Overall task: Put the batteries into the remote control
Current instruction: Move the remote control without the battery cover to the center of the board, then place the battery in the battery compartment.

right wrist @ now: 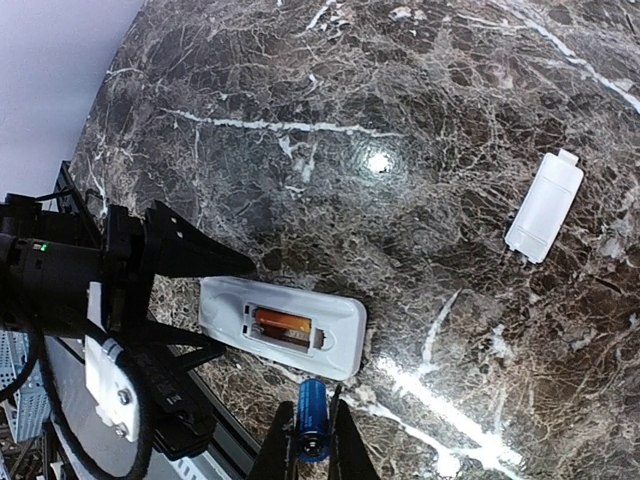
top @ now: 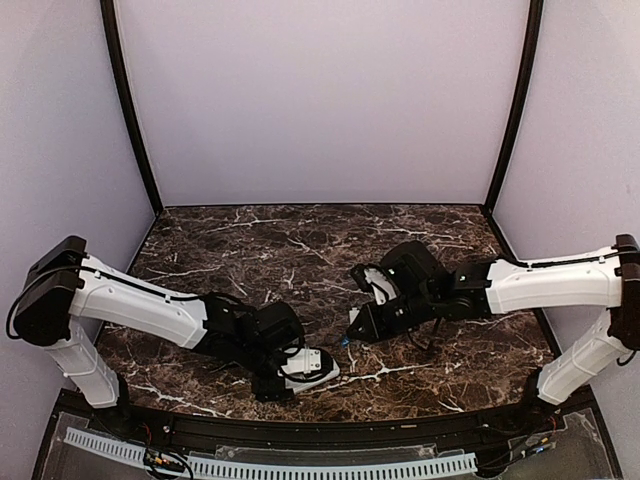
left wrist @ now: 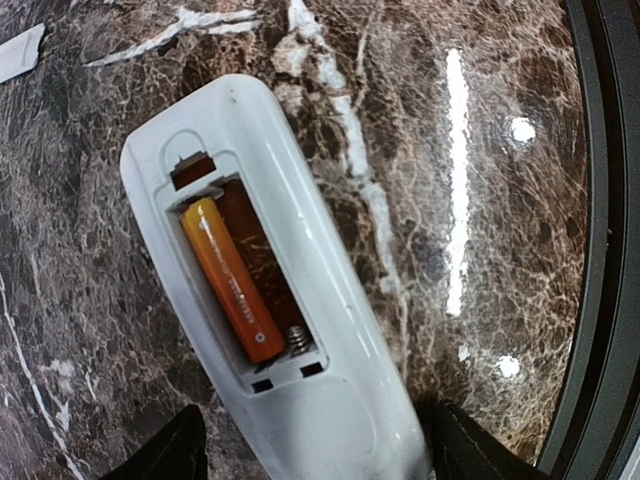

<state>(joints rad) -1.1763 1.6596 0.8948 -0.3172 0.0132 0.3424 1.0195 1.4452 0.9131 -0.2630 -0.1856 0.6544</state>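
I should move my right gripper down to the left in the top view and let go of the blue battery (right wrist: 313, 412) in the battery bay's empty slot (right wrist: 284, 339), because the slot's spring is bare.
The white remote control (left wrist: 300, 300) lies back up near the table's front edge, its battery bay open. The orange-red battery (left wrist: 230, 280) sits in the bay's left slot; the slot beside it is empty, with its spring showing. My left gripper (left wrist: 315, 450) is open across the remote's lower end, one finger on each side. In the right wrist view the remote (right wrist: 340, 335) lies just ahead of my right gripper (right wrist: 313, 445), which is shut on the blue battery (right wrist: 313, 412) and holds it above the table, close to the remote's long side.
The remote's loose white battery cover (right wrist: 544, 207) lies flat on the marble farther back; a corner of it shows in the left wrist view (left wrist: 20, 52). The black table rim (left wrist: 600, 300) runs right next to the remote.
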